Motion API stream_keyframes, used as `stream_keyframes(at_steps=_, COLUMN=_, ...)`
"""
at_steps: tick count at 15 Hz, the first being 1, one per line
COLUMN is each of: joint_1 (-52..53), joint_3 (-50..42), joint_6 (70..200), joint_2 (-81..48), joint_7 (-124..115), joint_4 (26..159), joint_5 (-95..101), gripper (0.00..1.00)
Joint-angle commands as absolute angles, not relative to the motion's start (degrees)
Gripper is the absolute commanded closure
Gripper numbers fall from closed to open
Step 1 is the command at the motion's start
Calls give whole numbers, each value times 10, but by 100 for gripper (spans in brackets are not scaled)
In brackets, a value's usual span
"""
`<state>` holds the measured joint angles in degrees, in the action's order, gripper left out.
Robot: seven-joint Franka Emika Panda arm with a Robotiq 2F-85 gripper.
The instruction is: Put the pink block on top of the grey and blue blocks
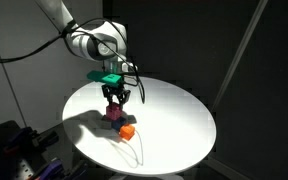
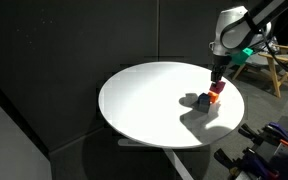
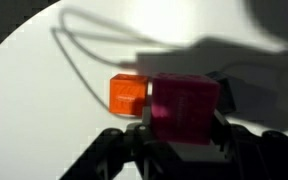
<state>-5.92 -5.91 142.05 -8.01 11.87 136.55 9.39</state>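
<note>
The pink block (image 3: 184,106) still hangs above the grey and blue blocks, so the robot's gripper will move down toward the right in the wrist view to let it go onto them.
The pink block (image 3: 184,106) fills the space between my gripper's (image 3: 182,135) dark fingers in the wrist view, and the fingers are closed on its sides. In an exterior view the gripper (image 2: 216,82) hangs just above a small cluster of cubes near the table's edge. The blue block (image 2: 203,101) rests on the table beside the orange cube (image 2: 213,97). In the wrist view the orange cube (image 3: 127,93) lies just left of the pink block, and a greyish shape (image 3: 227,93), perhaps the grey block, shows at its right. The blue block is partly hidden there.
The round white table (image 1: 174,110) stands before a black curtain, and its edge (image 2: 234,120) is close to the cubes. A thin loop of cable shadow lies on the table by the orange cube (image 1: 127,131); it also shows in the wrist view (image 3: 84,60).
</note>
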Motion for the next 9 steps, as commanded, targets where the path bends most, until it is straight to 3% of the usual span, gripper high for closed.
stream_keyframes(at_steps=1, joint_1=-56, joint_3=-55, joint_6=1422, joint_2=-93, joint_7=112, joint_4=1348, joint_5=101, gripper=69)
stream_keyframes(at_steps=9, joint_1=-46, joint_3=-50, joint_6=1421, joint_2=-126, joint_7=97, joint_4=1317, joint_5=105, gripper=69)
